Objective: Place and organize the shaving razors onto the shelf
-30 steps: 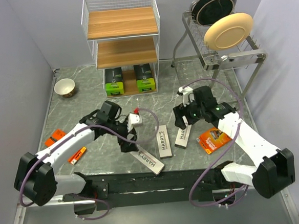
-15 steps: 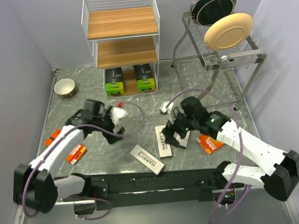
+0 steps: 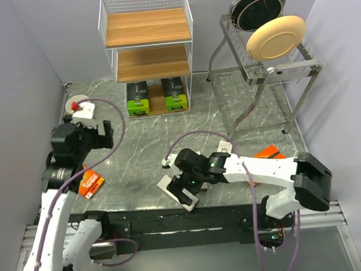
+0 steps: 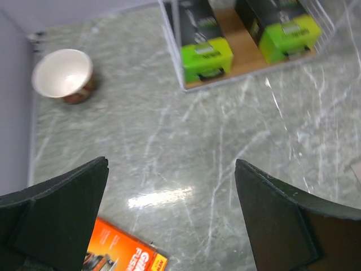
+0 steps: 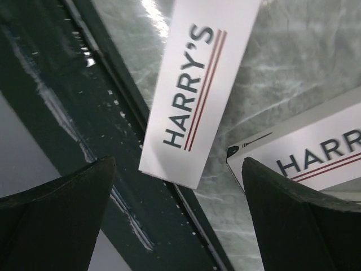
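Note:
My right gripper is to move down and ease back around the near end of the white HARRY'S box, since that end sticks out past the table's front edge.
Two black razor boxes with lime-green ends (image 3: 137, 99) (image 3: 175, 93) stand on the bottom tier of the white wire shelf (image 3: 147, 51); they also show in the left wrist view (image 4: 206, 53). My right gripper (image 3: 182, 177) (image 5: 179, 161) is open over a white HARRY'S box (image 5: 197, 84) (image 3: 186, 199) that overhangs the table's front edge. A second HARRY'S box (image 5: 316, 158) lies beside it. My left gripper (image 3: 76, 144) (image 4: 170, 164) is open and empty, raised at the left above an orange razor pack (image 3: 92, 182) (image 4: 113, 254). Another orange pack (image 3: 269, 152) lies at the right, partly under my right arm.
A small bowl (image 4: 63, 75) sits at the far left, partly hidden by my left wrist in the top view. A grey dish rack with plates (image 3: 266, 36) stands at the back right. The black base rail (image 5: 67, 84) runs along the table's front edge.
My left arm has swung back to the left and risen, away from the middle. My right arm has reached left across the table to the HARRY'S box at the front edge.

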Robot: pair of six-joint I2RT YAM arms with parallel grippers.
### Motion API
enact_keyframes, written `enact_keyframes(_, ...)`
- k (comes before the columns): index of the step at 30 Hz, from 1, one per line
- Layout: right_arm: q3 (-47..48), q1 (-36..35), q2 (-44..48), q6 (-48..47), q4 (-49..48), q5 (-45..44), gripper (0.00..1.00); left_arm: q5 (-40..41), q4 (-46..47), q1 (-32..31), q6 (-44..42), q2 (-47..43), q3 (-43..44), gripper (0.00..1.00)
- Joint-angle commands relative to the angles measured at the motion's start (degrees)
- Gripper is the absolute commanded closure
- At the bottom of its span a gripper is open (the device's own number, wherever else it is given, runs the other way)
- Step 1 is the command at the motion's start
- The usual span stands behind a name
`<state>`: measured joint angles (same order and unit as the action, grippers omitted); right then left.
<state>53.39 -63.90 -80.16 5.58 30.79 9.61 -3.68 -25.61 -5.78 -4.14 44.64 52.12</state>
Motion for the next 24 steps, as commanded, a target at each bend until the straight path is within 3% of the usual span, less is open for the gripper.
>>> enact_keyframes(1, 2.7, -0.3, -3.7, 9.2, -0.9, -4.6, 0.0, 2.4, -2.3, 5.1, 3.8, -5.6, 1.0, 0.01)
enact_keyframes(10, 0.0, -3.2, -6.9, 13.0, -1.3, -8.4, 0.0, -2.1, -1.6, 10.9, 9.6, -6.9, 1.8, 0.01)
enact_keyframes(17, 2.1, -6.8, -3.3, 12.3, -0.3, -15.7, 0.0, -3.9, 0.2, 12.1, 11.3, -5.7, 2.0, 0.01)
enact_keyframes(24, 3.0, -7.8, -3.3, 12.1, 2.3, -13.2, 0.01, -5.8, 0.6, 13.6, 13.4, -6.2, 1.4, 0.0)
